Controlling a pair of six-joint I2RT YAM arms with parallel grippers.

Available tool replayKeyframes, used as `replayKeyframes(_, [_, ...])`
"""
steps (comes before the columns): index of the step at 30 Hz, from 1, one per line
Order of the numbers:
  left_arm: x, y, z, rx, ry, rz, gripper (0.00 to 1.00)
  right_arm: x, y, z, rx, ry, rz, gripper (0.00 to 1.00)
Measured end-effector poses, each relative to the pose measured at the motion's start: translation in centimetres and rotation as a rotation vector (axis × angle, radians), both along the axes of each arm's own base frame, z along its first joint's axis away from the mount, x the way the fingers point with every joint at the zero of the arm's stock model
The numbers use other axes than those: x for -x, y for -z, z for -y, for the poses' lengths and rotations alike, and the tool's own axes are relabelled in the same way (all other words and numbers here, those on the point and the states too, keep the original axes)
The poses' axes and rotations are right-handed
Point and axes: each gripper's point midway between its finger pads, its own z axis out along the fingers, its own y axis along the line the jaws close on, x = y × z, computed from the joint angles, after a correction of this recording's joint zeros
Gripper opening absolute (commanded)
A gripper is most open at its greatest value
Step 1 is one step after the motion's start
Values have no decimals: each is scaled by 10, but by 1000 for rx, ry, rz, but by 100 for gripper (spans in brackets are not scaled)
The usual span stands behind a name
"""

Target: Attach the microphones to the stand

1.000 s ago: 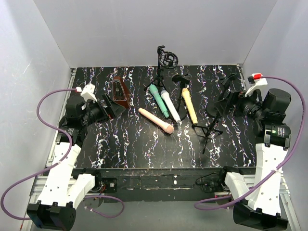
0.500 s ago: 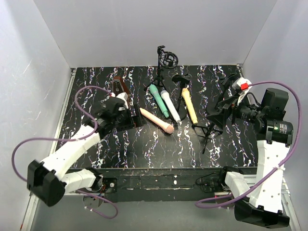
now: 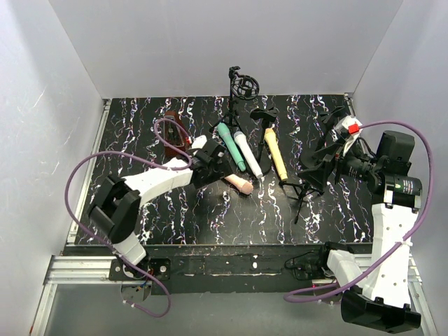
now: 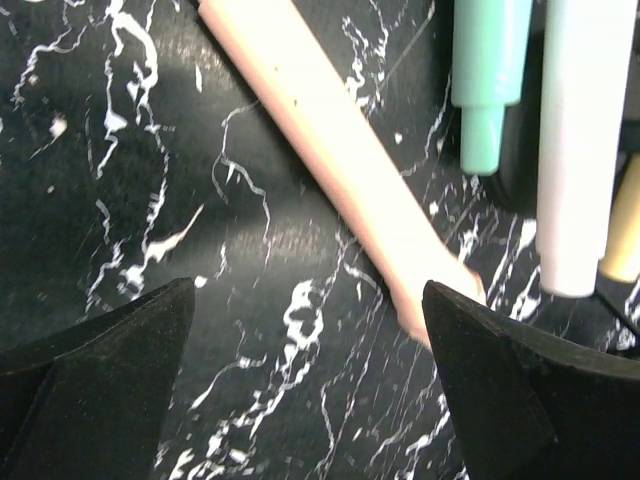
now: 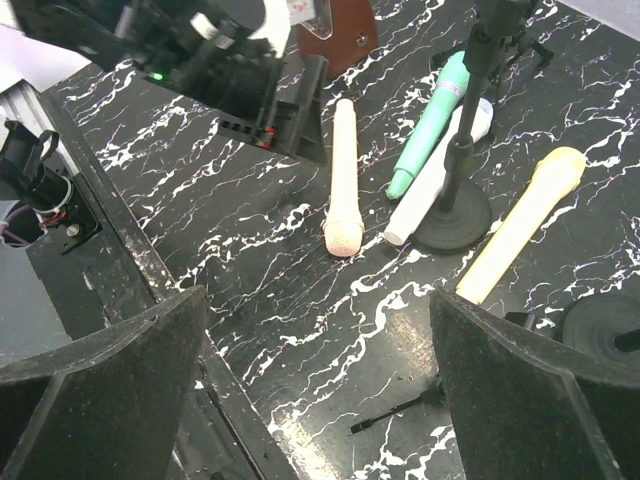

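My left gripper moves outward and down next until its fingers straddle the microphone's handle, since only the pink microphone's head end lies by my open fingers.
Four microphones lie side by side mid-table: peach-pink [image 3: 239, 184], teal-green [image 3: 229, 143], white [image 3: 248, 157] and yellow [image 3: 275, 152]. My left gripper [image 3: 213, 166] hangs open low over the pink microphone [image 4: 330, 150], whose lower end lies just inside the right fingertip [image 4: 470, 340]; nothing is gripped. Teal [image 4: 487, 70] and white [image 4: 580, 150] microphones lie beyond. A round-base stand [image 5: 455, 215] rises between the white [image 5: 435, 180] and yellow [image 5: 520, 220] microphones. My right gripper [image 3: 318, 168] is open and empty above the table's right side.
A tall tripod stand with a shock mount [image 3: 241, 87] stands at the back. A small black tripod [image 3: 304, 189] sits under my right gripper. A brown triangular block [image 3: 171, 126] stands behind the left arm. The table's front edge [image 5: 150, 260] is near.
My left arm swung from the table's left side to the middle and lowered over the pink microphone. My right gripper shifted slightly left. The microphones have not moved.
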Motion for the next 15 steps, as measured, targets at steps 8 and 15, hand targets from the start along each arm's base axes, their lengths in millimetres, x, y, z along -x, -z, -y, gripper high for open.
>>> replayKeyframes(8, [-25, 34, 11, -20, -129, -29, 94, 5, -1, -2, -8, -11, 13, 98])
replayKeyframes(15, [-46, 42, 20, -23, -191, -10, 84, 5, -1, -3, -14, -16, 18, 98])
